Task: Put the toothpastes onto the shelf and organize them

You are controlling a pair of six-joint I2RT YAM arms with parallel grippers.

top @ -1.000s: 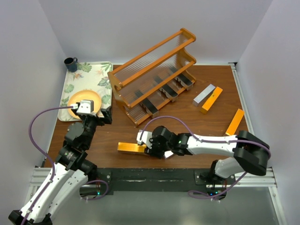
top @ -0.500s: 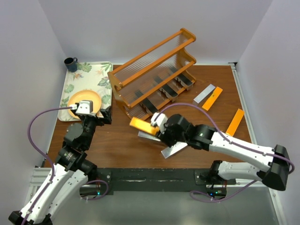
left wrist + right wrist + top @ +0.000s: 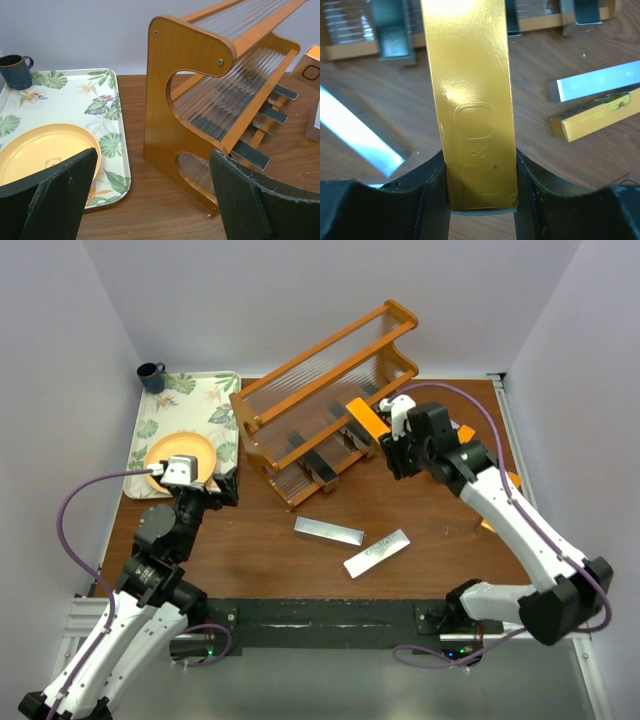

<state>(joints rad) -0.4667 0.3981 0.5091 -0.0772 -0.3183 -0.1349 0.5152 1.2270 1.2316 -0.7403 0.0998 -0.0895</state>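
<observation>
Next, the right gripper carries the toothpaste outward onto the middle level's far end [image 3: 377, 377], beside the panel, and releases it, since that end stands empty.
The orange-brown shelf [image 3: 318, 380] stands at the back middle of the table, with dark grey toothpastes [image 3: 320, 468] lying on its lowest tier. My right gripper [image 3: 392, 438] is shut on an orange-gold toothpaste [image 3: 470, 100], held in the air by the shelf's right end and pointing at the lower tiers. Two silver toothpastes [image 3: 328, 531] [image 3: 377, 553] lie on the table in front of the shelf. In the right wrist view, a silver toothpaste [image 3: 600, 82] and a gold one [image 3: 597, 117] lie side by side at the right. My left gripper [image 3: 157, 200] is open near the shelf's left end panel [image 3: 175, 100].
A floral tray [image 3: 205, 390] at the back left carries a yellow plate [image 3: 180, 452] and a dark mug [image 3: 151, 375]. White walls close in the table on three sides. The right arm [image 3: 510, 520] reaches over the table's right part.
The right arm has lifted the orange-gold toothpaste from the table's front middle and carried it back and right to the shelf's right end. The left arm has not moved.
</observation>
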